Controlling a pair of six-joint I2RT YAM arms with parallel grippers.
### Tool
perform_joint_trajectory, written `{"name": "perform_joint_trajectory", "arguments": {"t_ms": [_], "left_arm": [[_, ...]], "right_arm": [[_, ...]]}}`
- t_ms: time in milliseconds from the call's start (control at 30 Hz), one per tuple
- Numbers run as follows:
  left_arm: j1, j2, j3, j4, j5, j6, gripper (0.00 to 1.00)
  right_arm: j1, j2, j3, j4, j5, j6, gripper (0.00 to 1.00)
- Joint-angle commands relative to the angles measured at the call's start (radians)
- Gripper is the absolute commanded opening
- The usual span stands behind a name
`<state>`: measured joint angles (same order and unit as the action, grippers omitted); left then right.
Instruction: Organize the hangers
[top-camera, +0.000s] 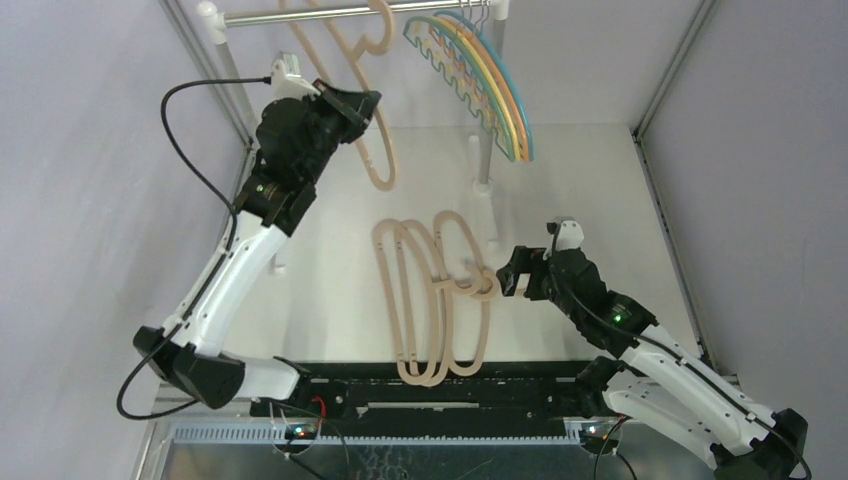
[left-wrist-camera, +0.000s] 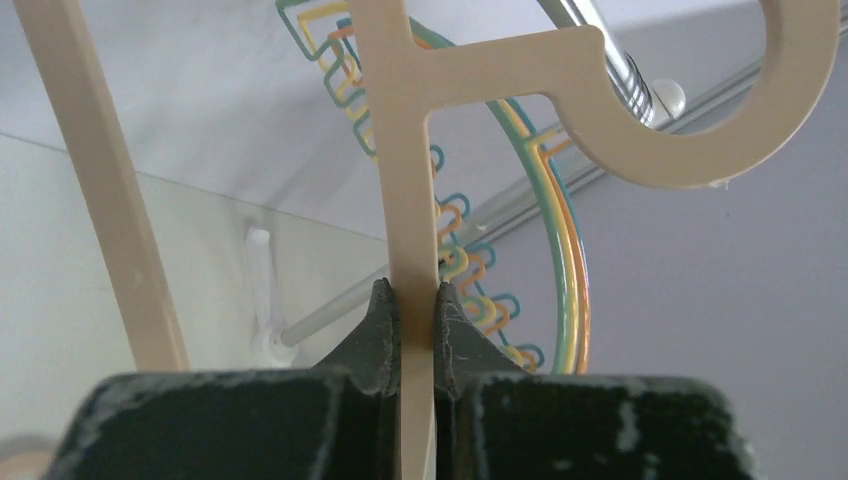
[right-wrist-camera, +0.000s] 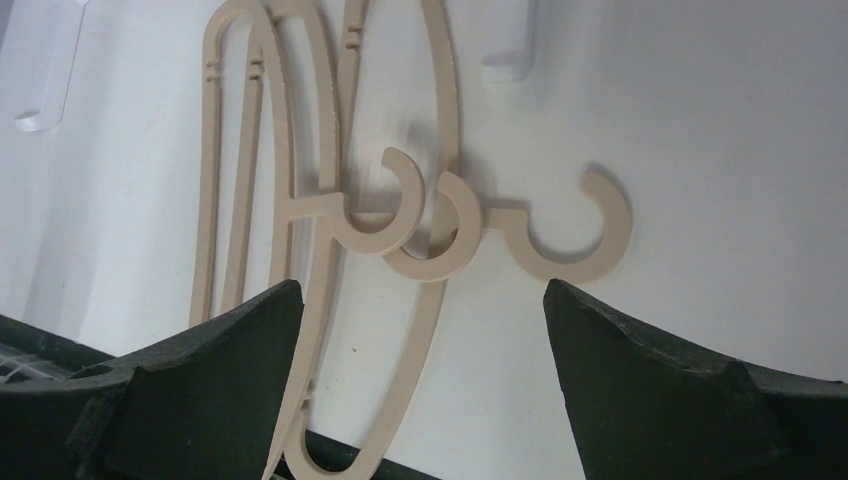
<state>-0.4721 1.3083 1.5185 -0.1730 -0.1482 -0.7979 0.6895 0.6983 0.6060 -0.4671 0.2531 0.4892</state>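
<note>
The robot's left gripper will move outward and to the right in the top view, toward the silver bar's bare part (top-camera: 412, 6) (left-wrist-camera: 622, 75), where the beige hanger's released hook has room to hang.
My left gripper (top-camera: 362, 104) is shut on the bar of a beige hanger (top-camera: 381, 150), held up at the silver rail (top-camera: 300, 15). In the left wrist view the fingers clamp this hanger (left-wrist-camera: 410, 190) and the gripper (left-wrist-camera: 410, 302) sits below its hook (left-wrist-camera: 700, 160), which is not yet around the rail (left-wrist-camera: 612, 62). Several thin blue, green, yellow and orange hangers (top-camera: 482, 82) hang on the rail's right part. Three beige hangers (top-camera: 430, 300) lie flat on the table, hooks overlapping. My right gripper (top-camera: 507, 276) is open and empty just right of those hooks (right-wrist-camera: 430, 225), above them (right-wrist-camera: 422, 292).
The rail stands on white posts, one at the left (top-camera: 225, 55) and one at the right (top-camera: 487, 150). Grey walls close in both sides. A black bar (top-camera: 450, 385) runs along the table's near edge under the lying hangers' ends.
</note>
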Motion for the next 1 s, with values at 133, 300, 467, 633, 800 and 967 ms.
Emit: {"name": "perform_joint_trajectory", "arguments": {"t_ms": [133,300,467,633,800,967], "left_arm": [[0.068,0.136,0.116,0.09,0.12,-0.063,0.0],[0.087,0.164,0.102,0.148,0.133,-0.113,0.0],[0.091,0.202,0.111,0.188,0.158,-0.16,0.0],[0.091,0.226,0.116,0.214,0.169,-0.188,0.0],[0.098,0.247,0.13,0.206,0.153,-0.229,0.06],[0.1,0.283,0.189,0.148,0.117,-0.257,0.09]], "right_arm": [[-0.013,0.005,0.07,-0.007,0.032,-0.033,0.99],[-0.018,0.003,0.068,-0.022,0.037,-0.03,0.99],[-0.022,0.006,0.068,-0.028,0.035,-0.029,0.99],[-0.023,0.004,0.069,-0.031,0.034,-0.027,0.99],[-0.025,0.007,0.068,-0.029,0.034,-0.029,0.99],[-0.028,0.008,0.069,-0.028,0.035,-0.028,0.99]]}}
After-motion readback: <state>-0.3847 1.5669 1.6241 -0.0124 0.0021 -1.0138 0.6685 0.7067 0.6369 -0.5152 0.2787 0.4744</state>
